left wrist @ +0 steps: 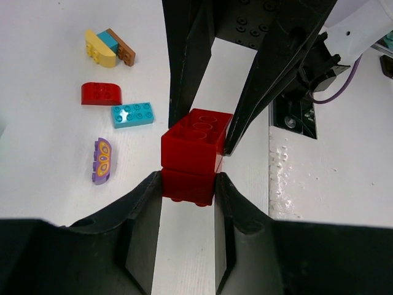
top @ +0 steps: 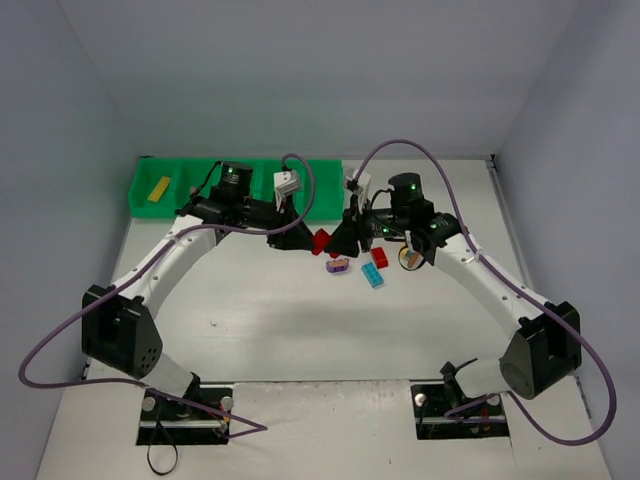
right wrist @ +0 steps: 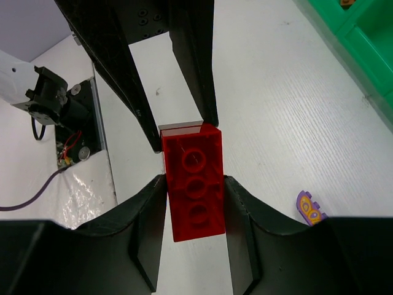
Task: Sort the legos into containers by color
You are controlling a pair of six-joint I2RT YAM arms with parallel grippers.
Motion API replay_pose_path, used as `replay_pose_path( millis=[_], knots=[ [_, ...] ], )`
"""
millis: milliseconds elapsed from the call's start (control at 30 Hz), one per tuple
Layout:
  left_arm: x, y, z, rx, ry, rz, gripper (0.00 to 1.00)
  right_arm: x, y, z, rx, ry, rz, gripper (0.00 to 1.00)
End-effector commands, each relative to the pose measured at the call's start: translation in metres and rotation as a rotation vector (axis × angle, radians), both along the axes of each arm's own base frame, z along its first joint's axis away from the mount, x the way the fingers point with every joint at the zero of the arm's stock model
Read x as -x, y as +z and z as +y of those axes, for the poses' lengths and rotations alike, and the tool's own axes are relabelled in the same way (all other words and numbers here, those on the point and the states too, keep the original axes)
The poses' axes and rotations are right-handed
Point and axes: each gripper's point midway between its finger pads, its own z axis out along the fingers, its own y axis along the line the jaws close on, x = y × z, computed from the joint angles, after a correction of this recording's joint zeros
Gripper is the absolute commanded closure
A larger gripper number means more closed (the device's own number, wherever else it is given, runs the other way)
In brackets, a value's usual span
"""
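The red lego in my right gripper will go outward next, away from the left gripper, over the tray's empty end section (top: pixel 325 187), which is that way. I will let go of it there.
Two red legos stuck together (top: pixel 320 241) hang above the table between both grippers. In the left wrist view my left gripper (left wrist: pixel 187 185) is shut on the lower red brick (left wrist: pixel 187 183), while the upper red brick (left wrist: pixel 195 138) sits between the right gripper's black fingers (left wrist: pixel 258 92). My right gripper (right wrist: pixel 195 193) presses both sides of the red brick (right wrist: pixel 195 184), whose hollow underside faces the camera. The green containers tray (top: pixel 322 185) stands at the back left with a yellow brick (top: pixel 159 188) in one compartment.
Loose legos lie right of the grippers: a purple piece (top: pixel 338 265), a cyan brick (top: pixel 372 275), a red curved brick (top: pixel 379 256) and a yellow, teal and brown cluster (left wrist: pixel 109 47). The tray's corner (right wrist: pixel 359 34) shows in the right wrist view.
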Motion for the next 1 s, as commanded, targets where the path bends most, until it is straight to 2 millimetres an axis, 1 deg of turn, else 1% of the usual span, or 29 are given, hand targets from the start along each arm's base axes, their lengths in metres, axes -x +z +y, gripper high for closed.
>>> replay_pose_path(
  millis=[0,67,167,200,233,300,367,400,433,467,500,533,567,600,633,667,700,767,800,833,867,900,933,967],
  knots=[
    [-0.011,-0.016,0.012,-0.044,0.05,0.027,1.0,-0.025,0.042,-0.013,-0.048,-0.076,-0.144,1.0],
    [-0.013,-0.029,0.016,-0.063,0.075,0.067,1.0,-0.029,0.047,-0.02,-0.048,-0.102,-0.164,1.0],
    [-0.016,-0.04,0.022,-0.091,0.121,0.079,1.0,-0.038,0.049,-0.029,-0.037,-0.149,-0.186,1.0],
    [-0.019,-0.041,0.026,-0.101,0.148,0.074,1.0,-0.045,0.053,-0.032,-0.04,-0.178,-0.188,1.0],
    [-0.019,-0.041,0.026,-0.101,0.149,0.079,1.0,-0.047,0.053,-0.032,-0.043,-0.178,-0.195,1.0],
    [-0.025,-0.042,0.031,-0.109,0.194,0.074,1.0,-0.064,0.055,-0.035,-0.035,-0.265,-0.197,1.0],
    [-0.033,-0.042,0.034,-0.118,0.242,0.053,1.0,-0.085,0.047,-0.036,-0.011,-0.33,-0.189,1.0],
    [-0.035,-0.039,0.036,-0.121,0.276,0.049,1.0,-0.101,0.049,-0.04,0.009,-0.397,-0.209,1.0],
    [-0.041,-0.04,0.041,-0.142,0.32,0.037,1.0,-0.117,0.038,-0.039,0.026,-0.427,-0.206,1.0],
    [-0.044,-0.038,0.044,-0.145,0.363,0.034,1.0,-0.134,0.043,-0.043,0.026,-0.504,-0.232,1.0],
    [-0.048,-0.037,0.047,-0.152,0.402,0.026,1.0,-0.144,0.035,-0.045,0.042,-0.541,-0.213,1.0],
    [-0.056,-0.039,0.054,-0.177,0.465,0.008,1.0,-0.161,0.02,-0.043,0.053,-0.564,-0.2,1.0],
    [-0.058,-0.036,0.058,-0.176,0.498,-0.02,1.0,-0.17,0.017,-0.041,0.055,-0.578,-0.201,1.0],
    [-0.059,-0.035,0.061,-0.171,0.543,0.001,1.0,-0.186,0.024,-0.041,0.051,-0.612,-0.223,1.0],
    [-0.065,-0.034,0.066,-0.177,0.594,-0.021,1.0,-0.201,0.001,-0.036,0.079,-0.622,-0.19,1.0],
    [-0.065,-0.03,0.07,-0.172,0.619,-0.035,1.0,-0.211,-0.003,-0.033,0.084,-0.629,-0.187,1.0],
    [-0.064,-0.032,0.073,-0.176,0.641,-0.027,1.0,-0.229,-0.01,-0.028,0.087,-0.644,-0.18,1.0],
    [-0.064,-0.025,0.078,-0.171,0.677,-0.047,1.0,-0.245,-0.016,-0.02,0.08,-0.655,-0.165,1.0],
    [-0.063,-0.024,0.081,-0.166,0.703,-0.044,1.0,-0.262,-0.04,-0.01,0.099,-0.654,-0.141,1.0],
    [-0.063,-0.024,0.081,-0.166,0.703,-0.044,1.0,-0.266,-0.025,-0.009,0.078,-0.659,-0.165,1.0],
    [-0.062,-0.022,0.083,-0.164,0.714,-0.051,1.0,-0.271,-0.026,-0.003,0.077,-0.656,-0.17,1.0],
    [-0.063,-0.022,0.085,-0.168,0.733,-0.051,1.0,-0.283,-0.031,0.003,0.073,-0.654,-0.175,0.99],
    [-0.062,-0.023,0.087,-0.17,0.745,-0.048,1.0,-0.287,-0.034,0.007,0.075,-0.654,-0.177,0.96],
    [-0.062,-0.021,0.088,-0.166,0.756,-0.051,1.0,-0.292,-0.037,0.01,0.075,-0.654,-0.176,0.84]
  ],
)
